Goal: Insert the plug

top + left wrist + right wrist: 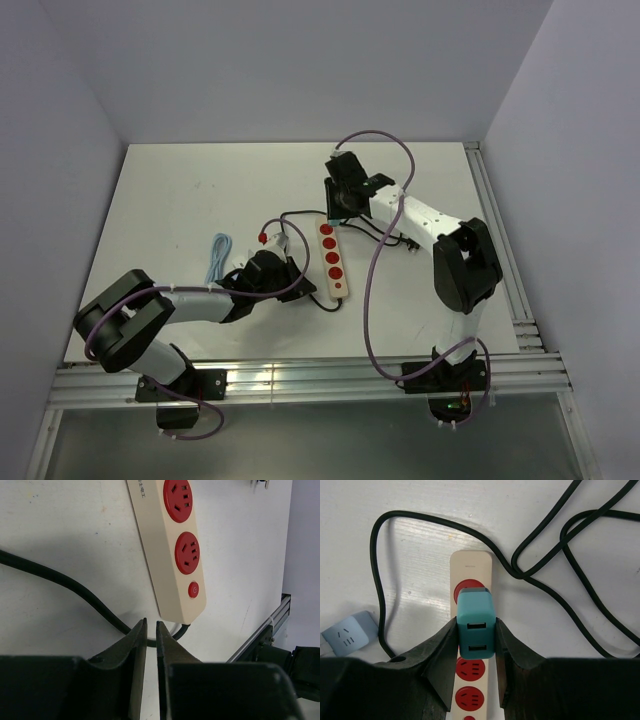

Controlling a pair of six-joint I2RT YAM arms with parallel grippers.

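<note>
Next, my right gripper moves down to seat the teal plug, still hanging clear of the power strip, in the far socket (326, 229) (468, 586) below it, then releases the plug.
A cream power strip (334, 262) with red sockets lies in the middle of the table. The plug (476, 610) is a teal block with two USB slots. My right gripper (476, 622) is shut on its sides and holds it over the strip's (471, 562) far socket, hiding most of that socket. In the top view the right gripper (336, 210) is at the strip's far end. My left gripper (151, 624) is shut to a thin slit with nothing in it. It sits just off the strip's (172, 555) switch end, above the black cord (75, 587).
Loops of black cable (560, 540) lie right of the strip. A light blue adapter (347, 636) lies to the strip's left (218, 255). Aluminium rails run along the near edge (300, 380) and the right edge (500, 250). Walls enclose the table.
</note>
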